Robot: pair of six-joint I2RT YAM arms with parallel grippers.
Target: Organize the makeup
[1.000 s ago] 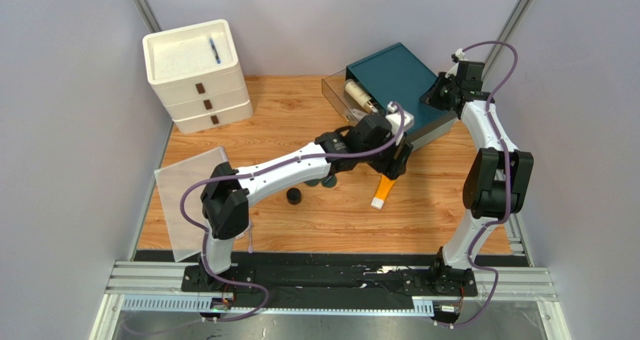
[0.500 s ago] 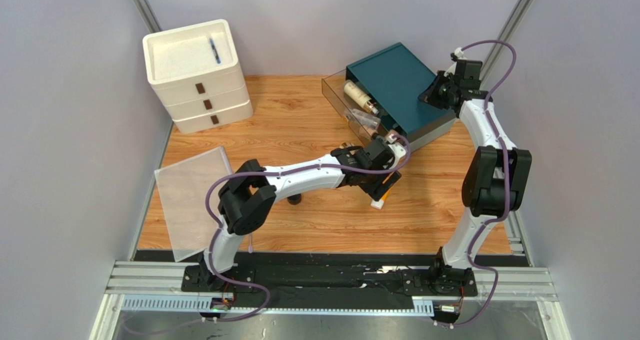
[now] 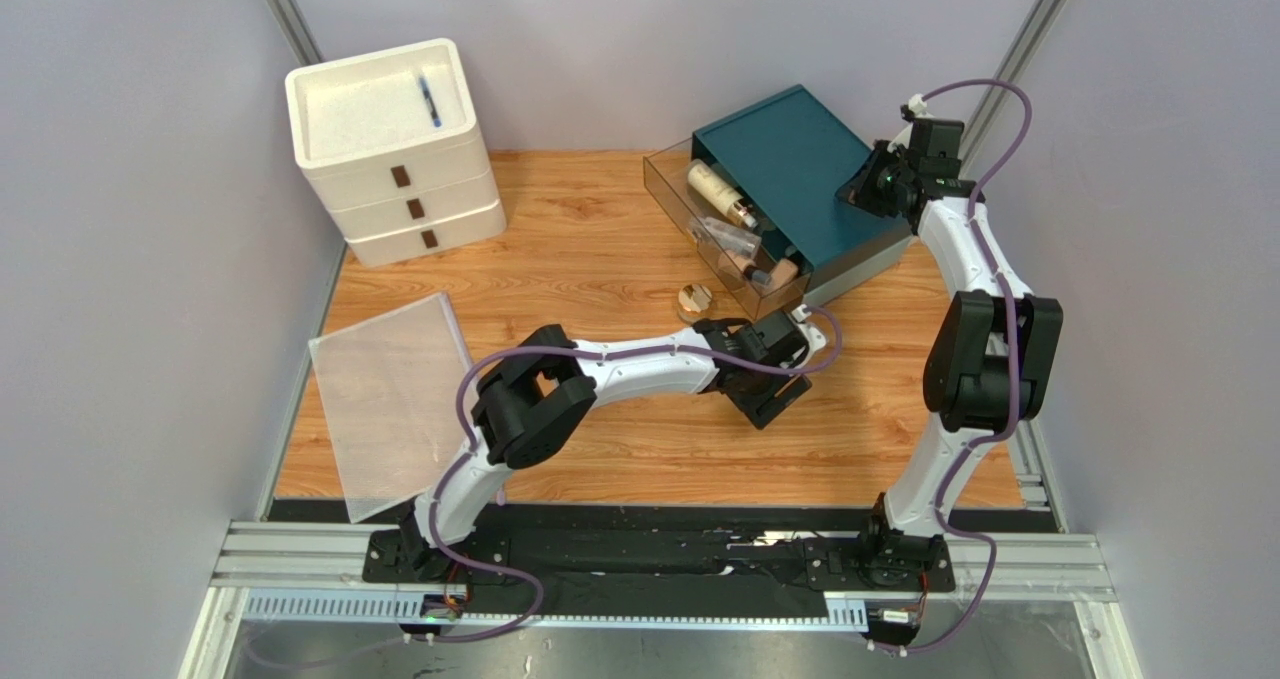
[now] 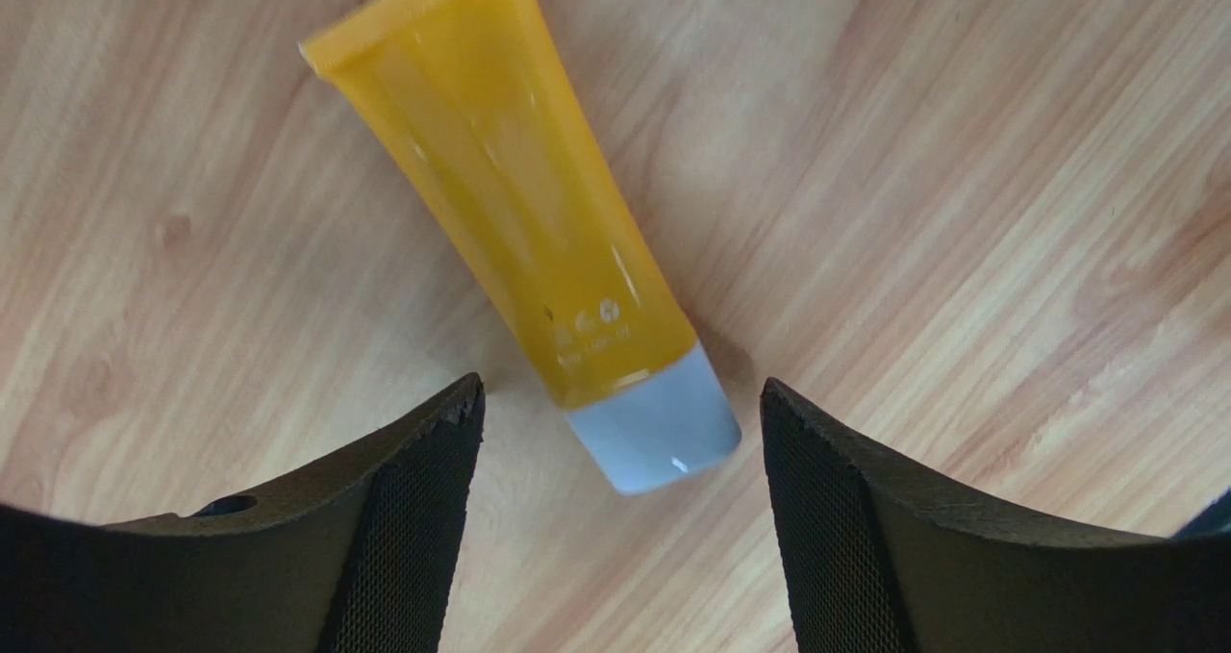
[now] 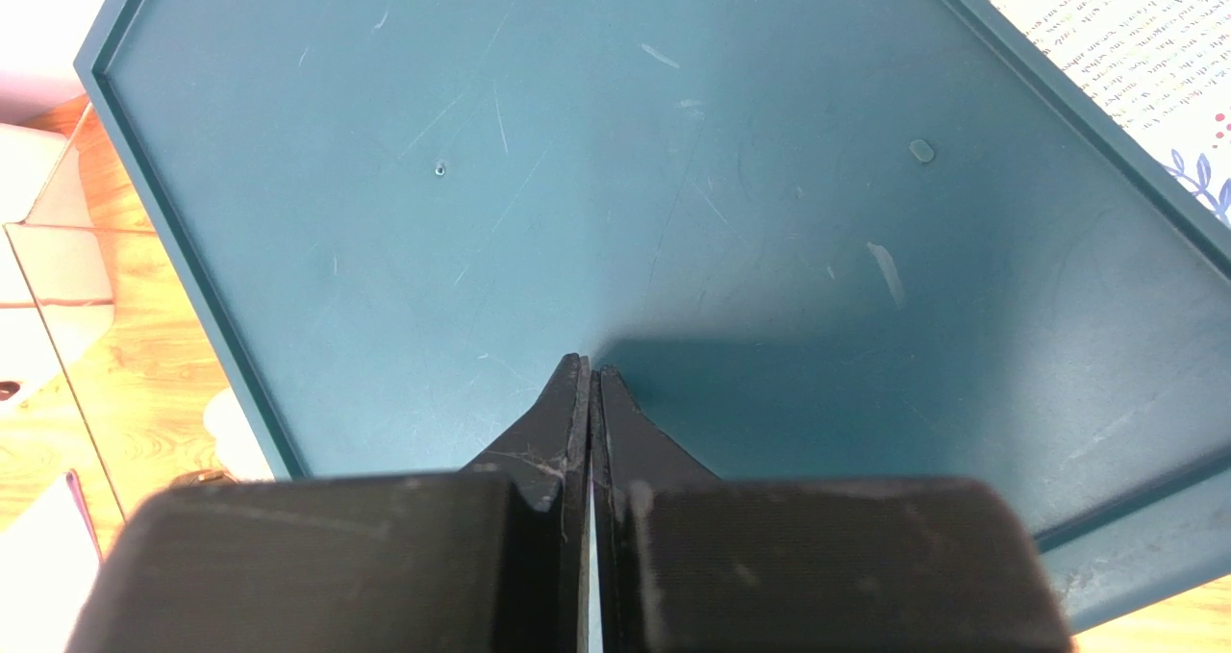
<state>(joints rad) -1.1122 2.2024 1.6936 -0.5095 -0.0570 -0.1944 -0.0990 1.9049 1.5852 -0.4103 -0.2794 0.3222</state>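
The open fingers of my left gripper are only on either side of the white cap, so I should move the gripper along the tube (image 4: 506, 206), from the cap onto the tube's orange body (image 4: 607, 336) next to it.
In the left wrist view an orange tube (image 4: 506, 206) with a white cap (image 4: 653, 434) lies flat on the wooden table. My left gripper (image 4: 622, 394) is open, low over the table, with a finger on each side of the cap and not touching it. In the top view this gripper (image 3: 774, 384) hides the tube. A gold-lidded jar (image 3: 693, 300) stands just behind it. Beige bottles (image 3: 718, 193) lie in the open clear drawer (image 3: 669, 184) of the teal box (image 3: 796, 147). My right gripper (image 5: 590, 372) is shut and empty over the box top (image 5: 650, 177). The dark compacts and black jar are hidden.
A white three-drawer unit (image 3: 394, 139) stands at the back left with a blue pen (image 3: 428, 102) in its top tray. A clear flat panel (image 3: 388, 394) lies at the left edge of the table. Grey walls close in both sides.
My left arm has swung forward from the teal box's drawer and dropped low over the orange tube. The gold-lidded jar is now uncovered. The right arm has barely moved.
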